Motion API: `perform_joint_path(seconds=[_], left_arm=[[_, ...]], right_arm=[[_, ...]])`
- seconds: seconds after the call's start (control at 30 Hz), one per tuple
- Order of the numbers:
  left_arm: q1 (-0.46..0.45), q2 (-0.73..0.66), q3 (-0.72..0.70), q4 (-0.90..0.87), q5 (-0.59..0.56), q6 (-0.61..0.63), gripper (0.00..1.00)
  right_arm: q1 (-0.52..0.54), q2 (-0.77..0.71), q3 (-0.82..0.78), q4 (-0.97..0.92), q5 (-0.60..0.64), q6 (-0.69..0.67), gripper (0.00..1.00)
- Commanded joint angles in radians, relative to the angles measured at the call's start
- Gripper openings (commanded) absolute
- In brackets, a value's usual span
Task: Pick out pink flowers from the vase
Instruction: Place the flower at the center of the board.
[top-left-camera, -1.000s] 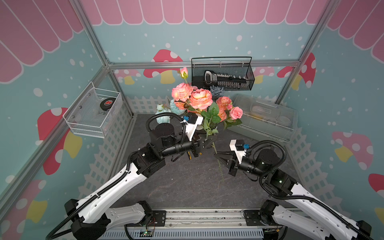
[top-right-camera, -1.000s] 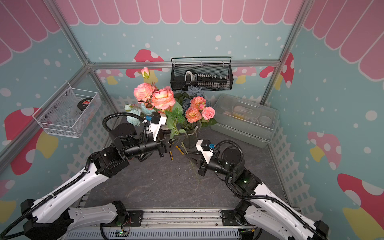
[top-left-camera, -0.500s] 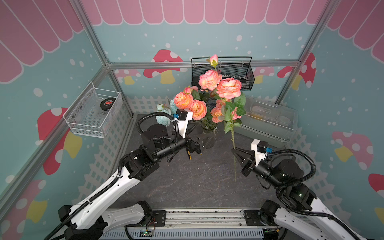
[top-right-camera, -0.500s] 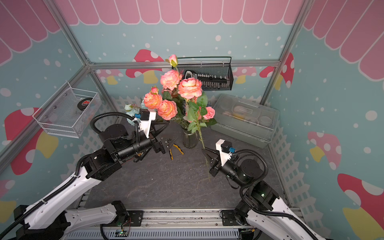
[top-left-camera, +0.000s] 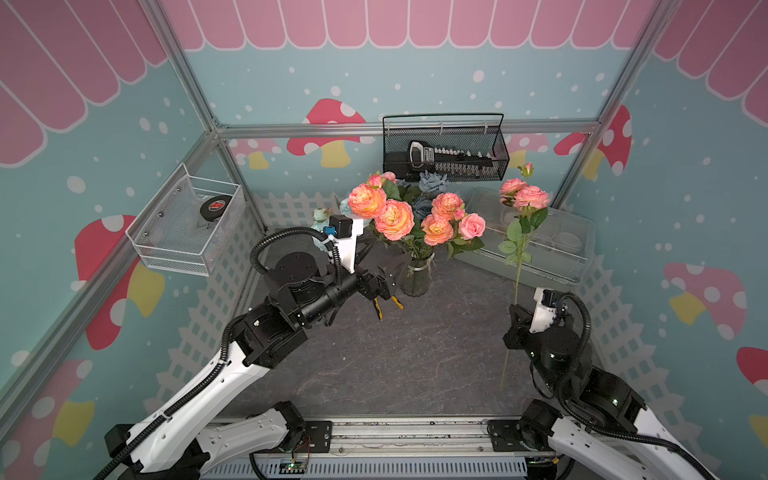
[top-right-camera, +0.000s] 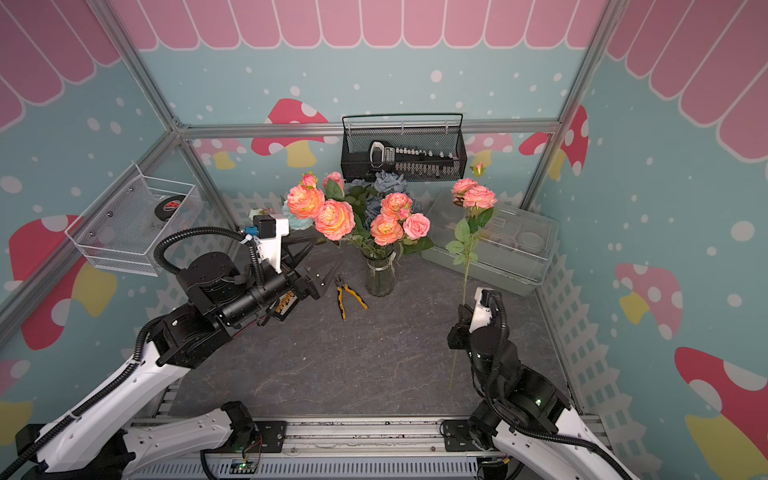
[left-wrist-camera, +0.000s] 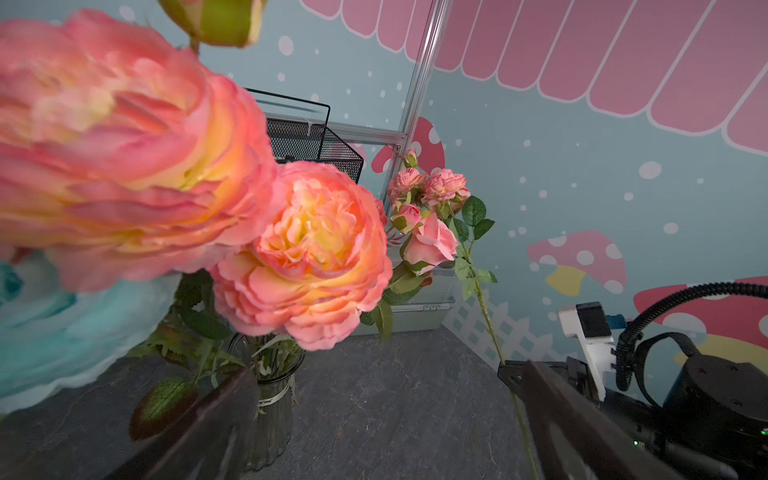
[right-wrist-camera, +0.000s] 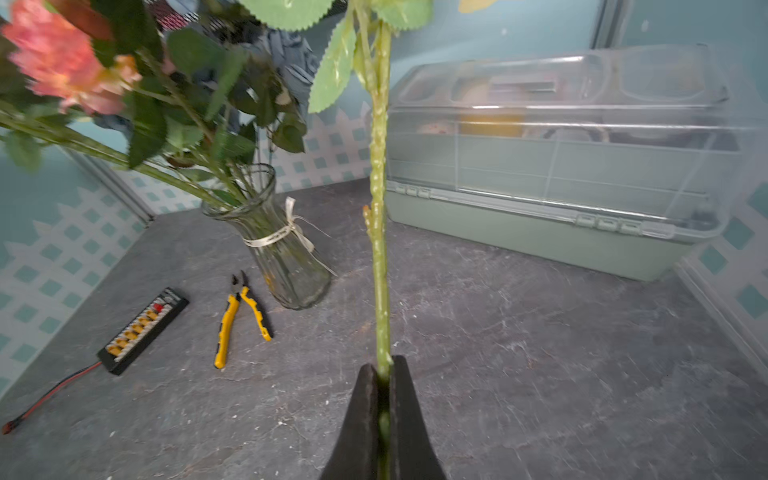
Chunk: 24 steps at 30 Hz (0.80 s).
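My right gripper should next move down toward the vase (top-left-camera: 415, 277) and tip the upright stem flat to release it, as the bare tabletop (top-left-camera: 470, 326) beside the vase is below my gripper.
The clear ribbed vase (top-left-camera: 415, 277) (top-right-camera: 380, 278) stands at the back of the table with several pink flowers (top-left-camera: 395, 218) (top-right-camera: 334, 219) in it. My right gripper (top-left-camera: 515, 311) (right-wrist-camera: 384, 368) is shut on the thin green stem (right-wrist-camera: 380, 249) of one pink flower. It holds the stem upright to the right of the vase, fully clear of it, with its blooms (top-left-camera: 524, 196) (top-right-camera: 476, 195) high in front of the plastic box. My left gripper (top-left-camera: 388, 257) (left-wrist-camera: 374, 378) is open and empty, just left of the vase.
Yellow-handled pliers (top-right-camera: 347, 296) (right-wrist-camera: 237, 316) and a black board with orange connectors (right-wrist-camera: 141, 328) lie left of the vase. A translucent plastic box (top-left-camera: 544, 249) stands at the back right. A black mesh basket (top-left-camera: 444, 149) and a white wire basket (top-left-camera: 187, 224) hang on the walls.
My right gripper has carried the pink flower down and away from the vase to the right. My left gripper has opened and drawn back from the vase.
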Motion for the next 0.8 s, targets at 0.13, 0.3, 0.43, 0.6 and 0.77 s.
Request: perform_joint_path(seconds=[0.13,0.3,0.43,0.6,0.77], left_arm=[[0.018,0.011,-0.012,0.014,0.019,-0.001,0.99],[0.021,0.006,-0.018,0.017,0.026,-0.004,0.99],[0.021,0.002,-0.031,0.032,0.029,-0.010,0.99],[0.021,0.005,-0.036,0.040,0.038,-0.010,0.99],[0.021,0.014,-0.036,0.041,0.043,-0.011,0.99]], right_arm=[[0.000,0.271,0.040,-0.052,-0.030,0.038,0.00],[-0.051,0.418,0.022,-0.015,-0.108,0.034,0.00],[-0.165,0.511,-0.016,0.085,-0.230,-0.013,0.00],[-0.239,0.617,-0.036,0.249,-0.334,-0.095,0.00],[-0.249,0.801,-0.011,0.327,-0.432,-0.135,0.00]])
